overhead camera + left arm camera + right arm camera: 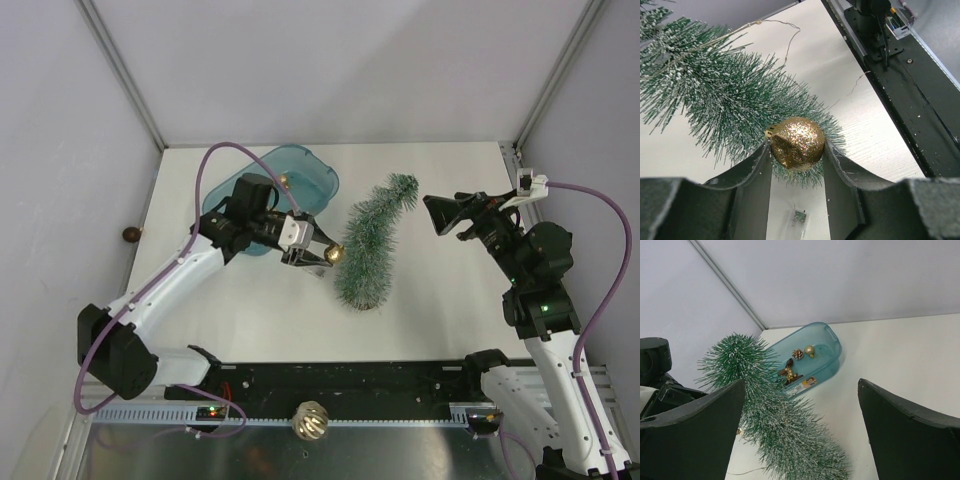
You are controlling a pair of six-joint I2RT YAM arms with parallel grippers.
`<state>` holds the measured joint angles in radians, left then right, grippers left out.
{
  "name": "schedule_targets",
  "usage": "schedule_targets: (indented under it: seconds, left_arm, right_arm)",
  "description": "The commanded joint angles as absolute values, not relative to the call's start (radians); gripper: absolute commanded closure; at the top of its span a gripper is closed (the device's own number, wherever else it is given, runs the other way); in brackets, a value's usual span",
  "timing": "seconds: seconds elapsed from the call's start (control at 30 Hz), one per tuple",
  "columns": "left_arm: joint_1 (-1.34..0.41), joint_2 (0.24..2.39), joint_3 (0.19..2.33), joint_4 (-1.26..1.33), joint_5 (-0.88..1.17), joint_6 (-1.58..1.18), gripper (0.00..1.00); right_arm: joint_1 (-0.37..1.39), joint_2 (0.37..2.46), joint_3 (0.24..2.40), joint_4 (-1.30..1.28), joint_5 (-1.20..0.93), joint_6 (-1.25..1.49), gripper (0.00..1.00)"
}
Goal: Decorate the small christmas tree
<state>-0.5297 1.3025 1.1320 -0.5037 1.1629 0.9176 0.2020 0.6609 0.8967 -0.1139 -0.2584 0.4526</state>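
Observation:
I need to move my left gripper down and back, to release the bauble on the tree's bare lower needles.
The small christmas tree (372, 246) stands mid-table, its frosted green needles also filling the left wrist view (715, 90) and the right wrist view (785, 425). My left gripper (322, 256) is shut on a gold glitter bauble (796, 142), held against the tree's lower left side; the bauble also shows in the top view (337, 254). My right gripper (447, 214) is open and empty, a little to the right of the tree's bent tip (404, 185). The teal tub (815, 357) behind the tree holds a pine cone, a gold bauble and a brown star-shaped ornament (789, 372).
A thin wire of fairy lights (790, 40) trails over the table beside the tree. A dark bauble (131, 234) lies by the left wall, at the table's left edge. A gold striped bauble (311, 421) rests on the front rail. The teal tub (300, 180) sits behind the left arm.

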Motion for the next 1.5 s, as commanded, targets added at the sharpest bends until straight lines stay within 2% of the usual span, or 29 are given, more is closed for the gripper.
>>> schedule_targets:
  seconds: [0.0,0.97,1.47]
  left_arm:
    - [-0.528,1.289,1.183,-0.493,1.190,0.931,0.76]
    - [-0.585,1.324,1.205,-0.452,1.190,0.897,0.77]
    - [-0.589,1.252,1.078,-0.424,1.158,0.937,0.76]
  right_arm:
    - [0.209,0.651,0.897,-0.065,-0.253,0.454,0.01]
    - [0.225,0.652,0.894,-0.066,-0.257,0.457,0.01]
    - [0.228,0.652,0.883,-0.056,-0.253,0.455,0.01]
